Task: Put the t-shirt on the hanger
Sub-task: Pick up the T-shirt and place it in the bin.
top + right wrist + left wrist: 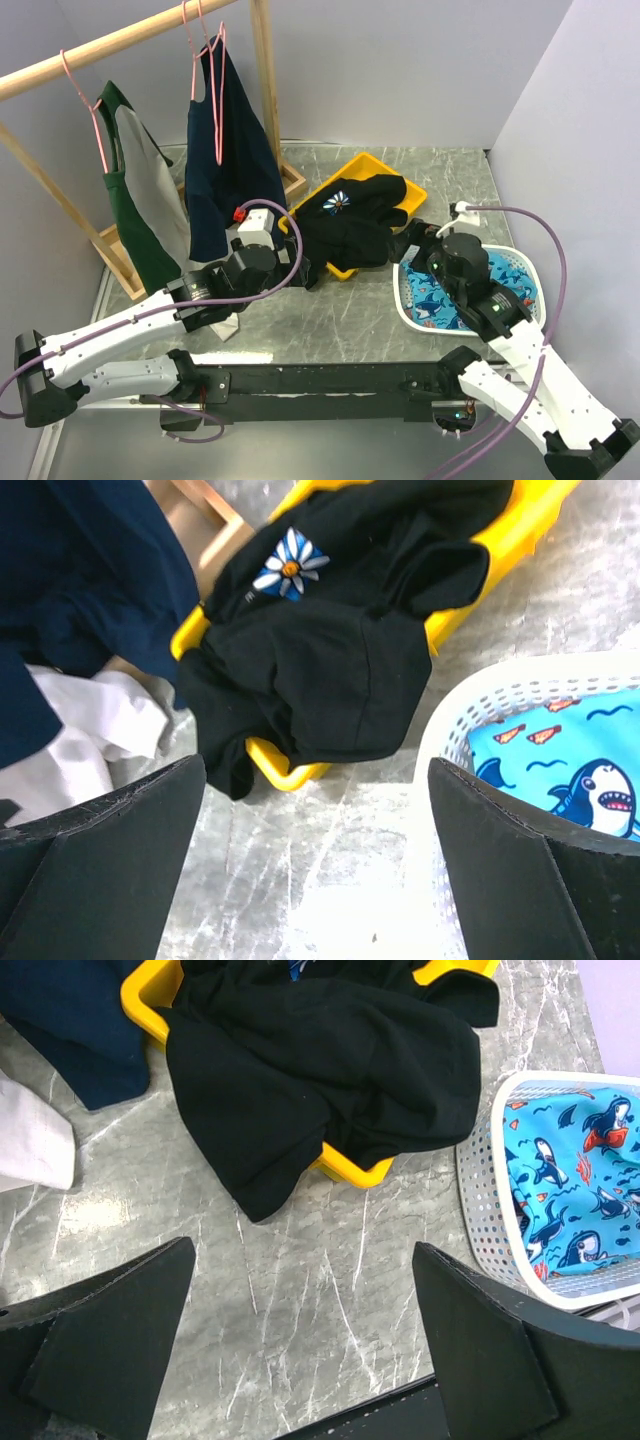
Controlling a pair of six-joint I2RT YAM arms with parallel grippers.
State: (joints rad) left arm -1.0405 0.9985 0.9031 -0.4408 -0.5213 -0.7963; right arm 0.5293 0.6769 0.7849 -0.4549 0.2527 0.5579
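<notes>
The t-shirt's side by the basket hangs loose at the tray's edge, so my right gripper should go down and outward onto the fold there.
The black t-shirt [358,228] with a white daisy print [337,201] lies crumpled in a yellow tray [400,185] and spills over the tray's near edge onto the table. It also shows in the left wrist view [320,1070] and the right wrist view [330,650]. A thin pink hanger [220,110] hangs on the wooden rod in front of the navy shirt. My left gripper [300,265] [300,1330] is open and empty, just left of the shirt's near edge. My right gripper [415,245] [315,860] is open and empty, at the shirt's right side.
A wooden rack [120,40] stands at the back left with a green-and-grey shirt [140,210] and a navy shirt [225,170] on pink hangers. A white basket [405,300] lined with shark-print fabric sits right of the tray. A white cloth [30,1140] lies near the left arm.
</notes>
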